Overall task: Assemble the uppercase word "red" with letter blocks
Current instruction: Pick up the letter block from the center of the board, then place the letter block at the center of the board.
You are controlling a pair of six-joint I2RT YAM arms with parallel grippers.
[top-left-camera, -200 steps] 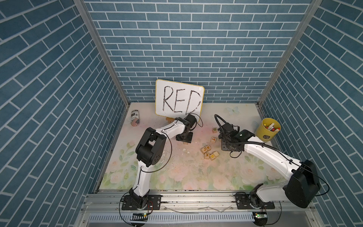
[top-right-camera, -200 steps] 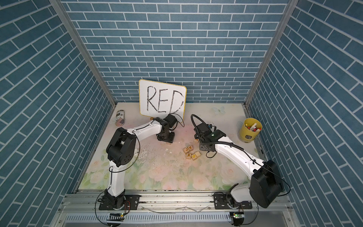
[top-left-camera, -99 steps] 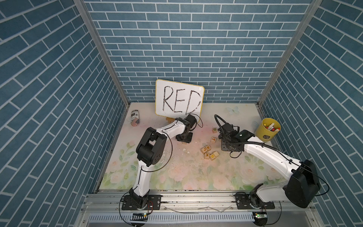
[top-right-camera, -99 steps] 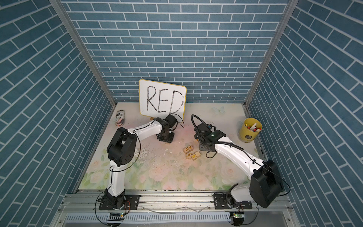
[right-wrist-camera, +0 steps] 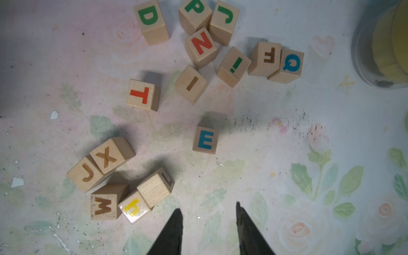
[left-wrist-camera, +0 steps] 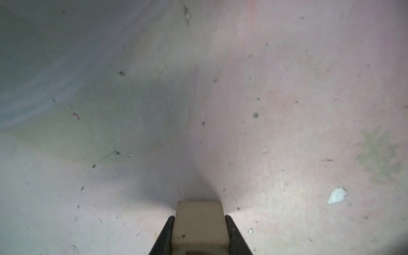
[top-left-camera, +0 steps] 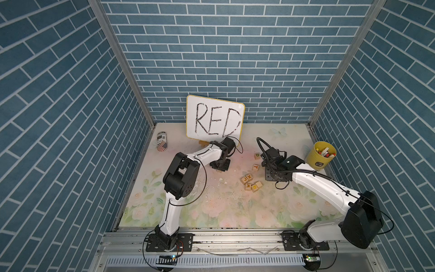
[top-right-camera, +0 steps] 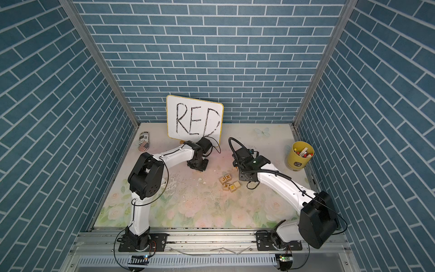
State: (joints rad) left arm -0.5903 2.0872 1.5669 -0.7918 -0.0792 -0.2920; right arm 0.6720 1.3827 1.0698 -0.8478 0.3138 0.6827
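Observation:
A bare patch of mat lies between the left gripper and the can, so the left gripper should bring the block across toward the can and let go of it.
My left gripper (left-wrist-camera: pixel 199 217) is shut on a pale wooden letter block (left-wrist-camera: pixel 198 220) that rests low on the mat; its letter is hidden. In a top view this gripper (top-left-camera: pixel 220 166) points down in front of the whiteboard. The right gripper (right-wrist-camera: pixel 208 208) is open and empty above the mat, and in a top view it (top-left-camera: pixel 274 175) sits beside the loose blocks. Ahead of it lies a block with a blue E (right-wrist-camera: pixel 205 139). Farther off is a block with a green D (right-wrist-camera: pixel 150 19), also seen in a top view (top-left-camera: pixel 257 155). No R shows.
Other lettered cubes lie scattered: an orange T (right-wrist-camera: pixel 142 95), a cluster with J and X (top-left-camera: pixel 247 178), and N, P, J, I, F, Q farther off. The whiteboard with RED (top-left-camera: pixel 214 120) stands at the back, a yellow cup (top-left-camera: pixel 320 158) at the right, a can (top-left-camera: pixel 162 141) at the left.
My left jaws have closed onto the block. Both arms stay where they were.

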